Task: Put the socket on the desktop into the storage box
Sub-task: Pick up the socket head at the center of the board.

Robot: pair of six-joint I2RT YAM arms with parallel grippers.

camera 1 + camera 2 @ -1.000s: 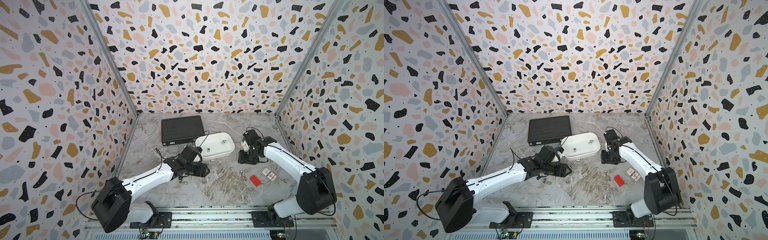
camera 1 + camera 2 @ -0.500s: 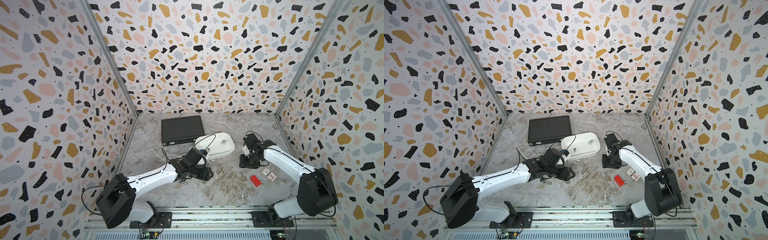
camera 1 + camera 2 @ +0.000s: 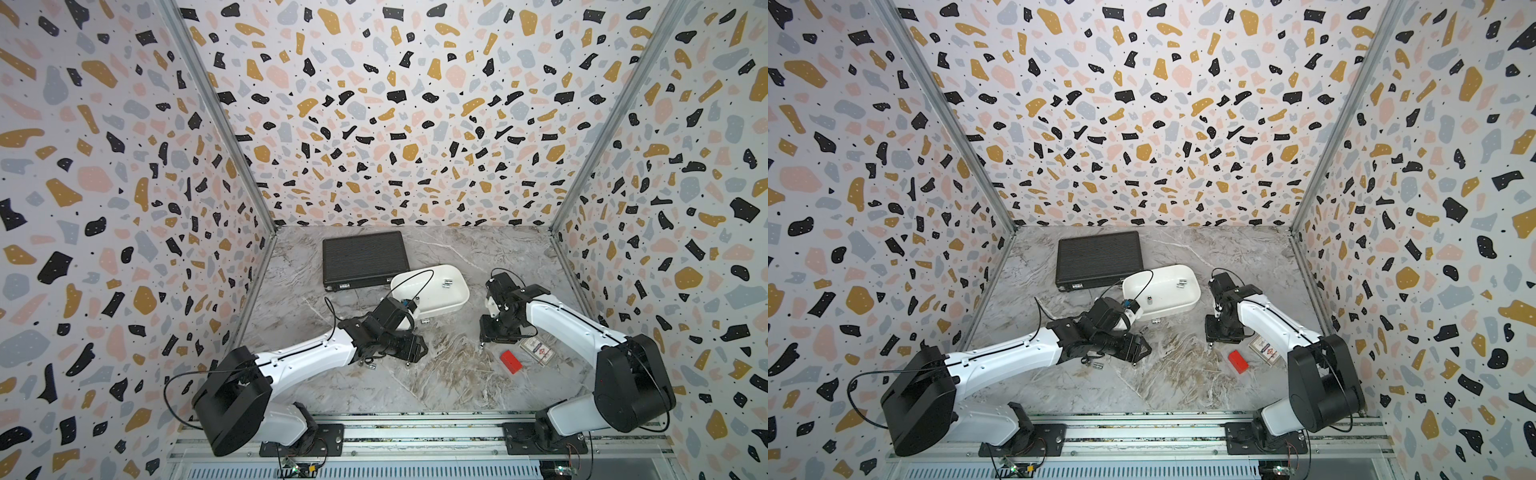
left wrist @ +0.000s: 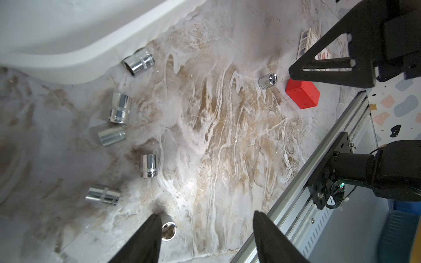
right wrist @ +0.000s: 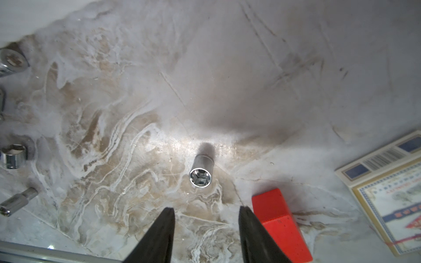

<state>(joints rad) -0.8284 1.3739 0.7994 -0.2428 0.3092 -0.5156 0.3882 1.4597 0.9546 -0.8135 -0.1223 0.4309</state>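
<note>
The small upright socket (image 3: 481, 345) (image 5: 202, 170) has bare marble around it, which leaves room for both fingers, so my right gripper will go down over it and close on its sides.
Several chrome sockets lie on the marble desktop (image 3: 436, 382). My left gripper (image 4: 206, 214) is open and low over the desktop, and an upright socket (image 4: 169, 230) stands below its fingers (image 4: 150, 236). In both top views this gripper (image 3: 411, 353) (image 3: 1136, 351) is in front of the white storage box (image 3: 461, 291) (image 3: 1167, 297). The box holds a few sockets (image 3: 447, 284). My right gripper (image 5: 206, 209) (image 3: 488, 336) is open just short of a small upright socket (image 5: 200, 175), with nothing between its fingers.
A red block (image 5: 280, 223) (image 3: 510, 360) sits right beside one right finger, and a printed card box (image 5: 387, 182) lies past it. More loose sockets (image 4: 120, 108) lie by the box's wall. A black ribbed case (image 3: 363, 257) is behind the box. The metal rail (image 3: 415, 432) borders the front.
My left gripper has moved a little to the right and toward the front edge, coming down by the upright socket. My right gripper has shifted slightly frontward. Both stayed open.
</note>
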